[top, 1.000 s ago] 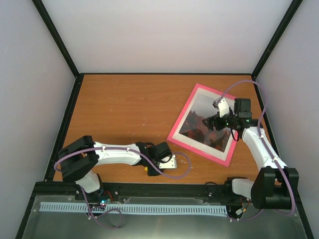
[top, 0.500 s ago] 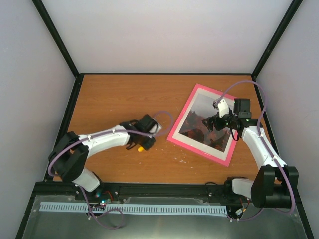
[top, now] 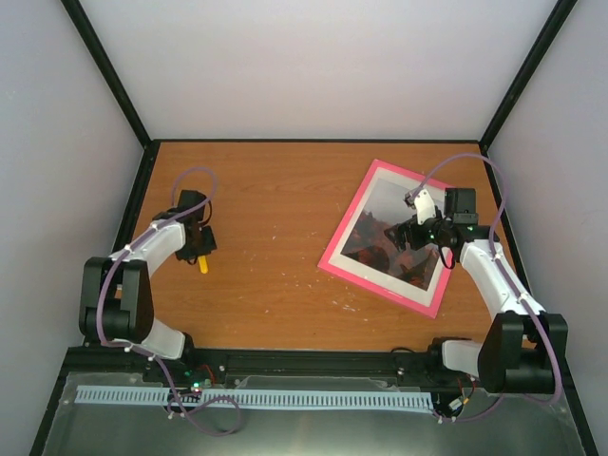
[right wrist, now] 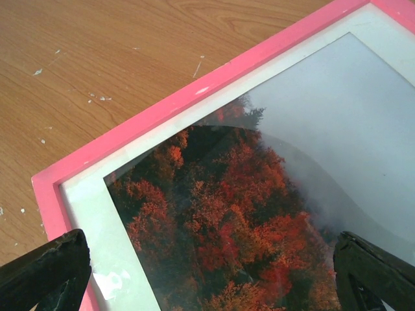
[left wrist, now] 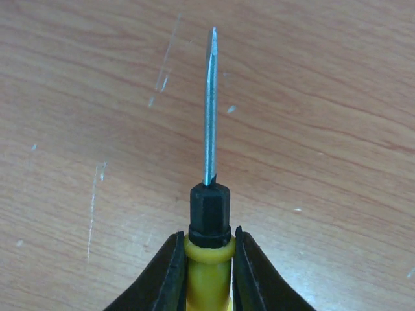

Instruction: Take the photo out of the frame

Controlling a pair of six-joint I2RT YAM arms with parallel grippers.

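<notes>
I'll next lower my left gripper slightly and release the yellow-handled screwdriver (top: pixel 203 263): the clear, bare wood tabletop is just below.
The pink frame (top: pixel 376 289) lies face up at the right of the table, with the photo (top: pixel 378 231) of red-orange trees and pale sky inside it behind a white mat (right wrist: pixel 97 223). My right gripper (top: pixel 408 235) hovers over the photo, open and empty. In the right wrist view its gripper (right wrist: pixel 211 262) spans the photo (right wrist: pixel 259 207) near a corner of the frame (right wrist: pixel 162 111). My left gripper (top: pixel 200 247) is at the far left, shut on a yellow-handled screwdriver (top: pixel 203 263). In the left wrist view the gripper (left wrist: pixel 208 275) grips the handle and the screwdriver (left wrist: pixel 209 214) points its blade forward over bare wood.
The wooden table (top: pixel 266 209) is walled by pale panels with black rails at its left (top: pixel 123 247) and right (top: pixel 503 228) edges. The frame lies close to the right rail. Small white flecks dot the wood near the frame.
My left arm has swung from the front centre of the table to the far left, carrying the screwdriver. The right arm and the frame have not moved.
</notes>
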